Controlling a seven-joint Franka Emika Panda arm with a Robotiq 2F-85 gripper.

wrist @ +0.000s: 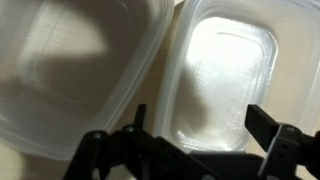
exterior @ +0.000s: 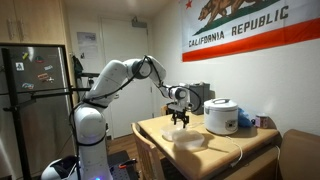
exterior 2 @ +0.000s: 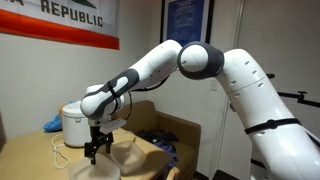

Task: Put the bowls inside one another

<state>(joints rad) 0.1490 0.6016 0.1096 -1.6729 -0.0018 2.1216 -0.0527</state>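
Next, the gripper closes on the smaller bowl's rim [wrist: 164, 108] beside the larger bowl [wrist: 70, 70], since its open fingers are already on either side of that rim.
Two shallow, pale, semi-clear bowls lie side by side on the wooden table [exterior: 155, 128]. In the wrist view the larger bowl [wrist: 70, 70] fills the left and the smaller bowl [wrist: 225, 75] sits on the right. My gripper [wrist: 200, 125] hangs just above the smaller bowl, open, its dark fingers [wrist: 262, 125] still higher than the bowl's rim with nothing held. In both exterior views the gripper [exterior: 178, 121] [exterior 2: 95, 152] points down over the bowls [exterior: 190, 141] [exterior 2: 127, 153], close to the tabletop.
A tall white domed rice cooker [exterior: 221, 116] [exterior 2: 77, 122] stands on the table just behind the bowls. A black box [exterior: 197, 97] sits further back. A white cord [exterior 2: 60, 155] lies by the cooker. A refrigerator [exterior: 35, 85] stands off to the side.
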